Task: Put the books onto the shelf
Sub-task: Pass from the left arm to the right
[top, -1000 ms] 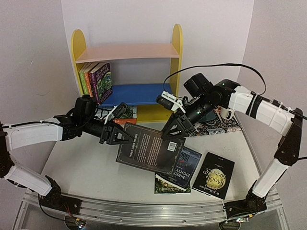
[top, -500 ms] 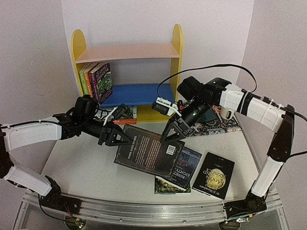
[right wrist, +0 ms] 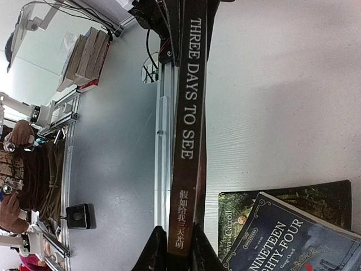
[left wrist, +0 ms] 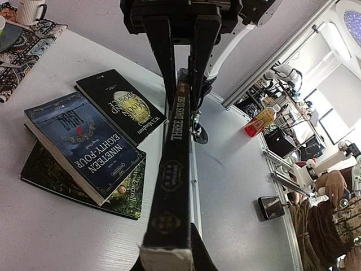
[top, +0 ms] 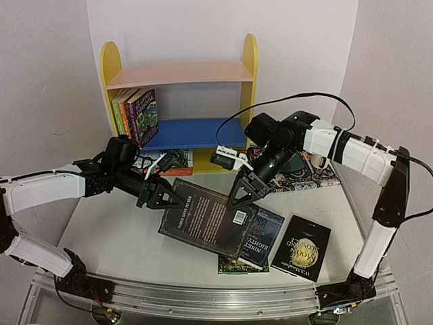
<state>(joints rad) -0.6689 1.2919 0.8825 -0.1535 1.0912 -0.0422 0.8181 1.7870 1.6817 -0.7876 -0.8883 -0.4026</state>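
The right gripper raises its book outward next toward the blue board [top: 193, 134] lying outward of it and releases, since my left gripper grips the book's other end.
A dark book titled "Three Days to See" [top: 210, 217] [left wrist: 174, 169] [right wrist: 189, 113] hangs tilted above the table, held at both ends. My left gripper [top: 169, 196] [left wrist: 172, 254] is shut on its left end. At the opposite end my right gripper [top: 240, 196] [right wrist: 177, 248] has its fingers pressed against both covers. The shelf [top: 179, 73] stands at the back, with several books [top: 135, 115] upright at the left of its blue board and more books [top: 172, 160] lying on its base. On the table lie "Nineteen Eighty-Four" [top: 264, 237] [left wrist: 84, 147], a green book [top: 230, 263] under it, and a black moon-cover book [top: 302, 248] [left wrist: 121, 104].
A patterned cloth mat [top: 318, 177] with a dark plate, a light green bowl [top: 294, 161] and a white mug [top: 318, 160] lies at the back right, behind my right arm. The table's metal front rail [top: 203, 298] runs along the near edge.
My right gripper has kept its hold on the book's right end while that arm swung a little left. The book drifted slightly left; the left gripper kept its hold.
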